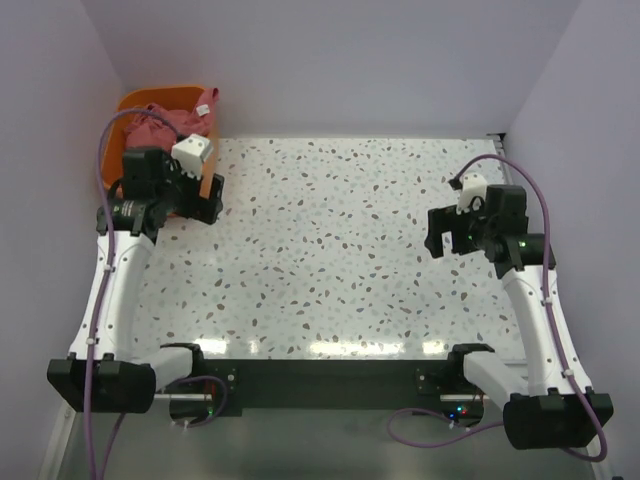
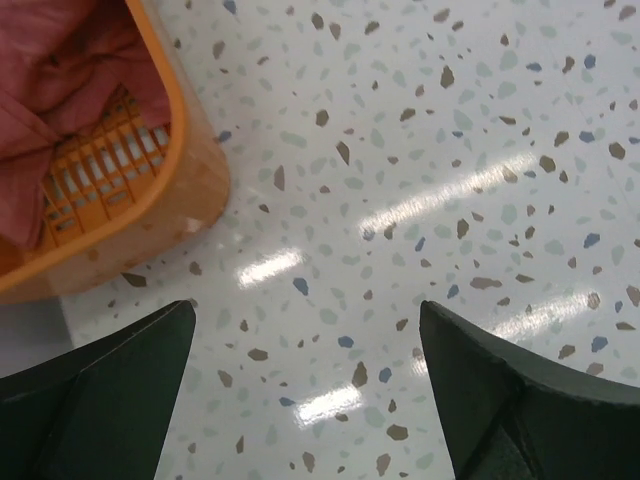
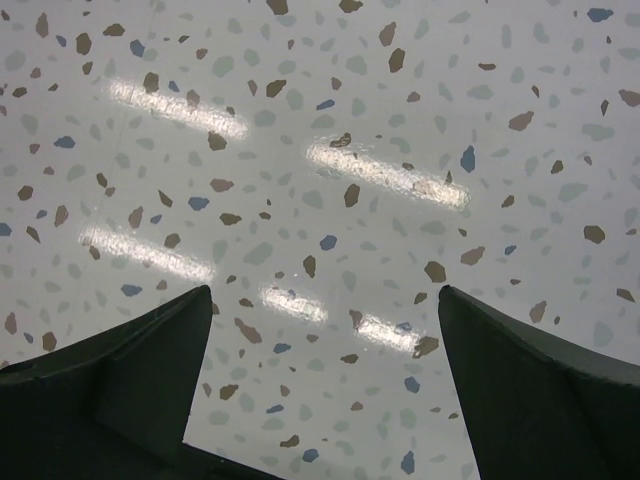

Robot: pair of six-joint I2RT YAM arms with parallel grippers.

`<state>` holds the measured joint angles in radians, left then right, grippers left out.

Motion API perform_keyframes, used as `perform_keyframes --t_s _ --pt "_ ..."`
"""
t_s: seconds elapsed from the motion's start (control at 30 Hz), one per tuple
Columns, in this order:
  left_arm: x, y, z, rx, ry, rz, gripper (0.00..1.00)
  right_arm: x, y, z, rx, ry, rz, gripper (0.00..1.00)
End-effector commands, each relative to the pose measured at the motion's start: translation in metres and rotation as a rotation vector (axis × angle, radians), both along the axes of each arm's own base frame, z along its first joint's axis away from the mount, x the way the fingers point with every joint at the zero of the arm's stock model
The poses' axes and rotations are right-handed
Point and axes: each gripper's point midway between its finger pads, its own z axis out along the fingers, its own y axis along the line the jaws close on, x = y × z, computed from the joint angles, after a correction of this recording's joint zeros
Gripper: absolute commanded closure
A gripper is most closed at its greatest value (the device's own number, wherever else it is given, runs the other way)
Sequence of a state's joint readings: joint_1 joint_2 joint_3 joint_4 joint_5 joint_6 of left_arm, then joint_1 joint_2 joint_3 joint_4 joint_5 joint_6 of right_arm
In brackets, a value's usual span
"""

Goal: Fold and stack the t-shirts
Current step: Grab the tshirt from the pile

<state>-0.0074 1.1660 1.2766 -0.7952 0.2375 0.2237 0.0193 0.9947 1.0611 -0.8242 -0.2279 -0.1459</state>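
The shirt cloth near the white tag point(image 1: 186, 120) lies past the basket's rim, so the robot's left gripper will next reach outward over the basket's rim and down onto that cloth.
Crumpled dusty red-pink t-shirts point(image 1: 172, 120) lie bunched in an orange plastic basket point(image 1: 145, 100) at the table's far left corner; they also show in the left wrist view point(image 2: 60, 90) inside the basket point(image 2: 190, 180). My left gripper point(image 1: 205, 200) is open and empty, just right of the basket's near end, above bare table point(image 2: 308, 320). My right gripper point(image 1: 438, 235) is open and empty over the right side of the table point(image 3: 322, 305), far from the shirts.
The speckled terrazzo tabletop point(image 1: 340, 250) spreads between the arms. Pale walls enclose the back and both sides. A white tag point(image 1: 205, 101) sticks out of the shirts at the basket's right rim.
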Motion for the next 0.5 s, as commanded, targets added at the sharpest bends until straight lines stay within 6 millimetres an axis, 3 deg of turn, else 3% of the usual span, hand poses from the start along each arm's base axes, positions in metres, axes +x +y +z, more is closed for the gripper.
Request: perform_keyframes --t_s 0.0,0.03,0.1,0.13,0.2,0.23,0.27,0.33,0.47 --pt "0.034 0.011 0.059 0.038 -0.163 0.054 0.0 0.011 0.005 0.024 0.029 -0.061 0.005 0.01" --pt "0.043 0.015 0.084 0.047 -0.221 0.064 0.0 0.012 0.005 0.025 0.032 -0.061 0.005 0.01" --pt "0.064 0.023 0.087 0.051 -0.21 0.055 0.0 0.016 0.006 0.03 0.035 -0.07 0.01 0.01" --pt "0.072 0.038 0.108 0.051 -0.25 0.088 0.0 0.016 0.007 0.032 0.038 -0.071 0.014 0.01" --pt "0.096 0.052 0.104 0.026 -0.222 0.081 0.0 0.019 0.008 0.037 0.044 -0.077 0.019 0.01" --pt "0.103 0.073 0.123 0.028 -0.258 0.124 0.0 0.02 0.009 0.038 0.045 -0.077 0.02 0.01" --pt "0.12 0.083 0.11 0.024 -0.224 0.137 0.0 0.021 0.009 0.038 0.047 -0.077 0.022 0.01" --pt "0.136 0.109 0.117 0.057 -0.26 0.199 0.0 0.023 0.01 0.038 0.055 -0.075 0.02 0.01" --pt "0.162 0.131 0.102 0.106 -0.325 0.165 0.0 0.029 0.011 0.039 0.065 -0.077 0.013 0.01"
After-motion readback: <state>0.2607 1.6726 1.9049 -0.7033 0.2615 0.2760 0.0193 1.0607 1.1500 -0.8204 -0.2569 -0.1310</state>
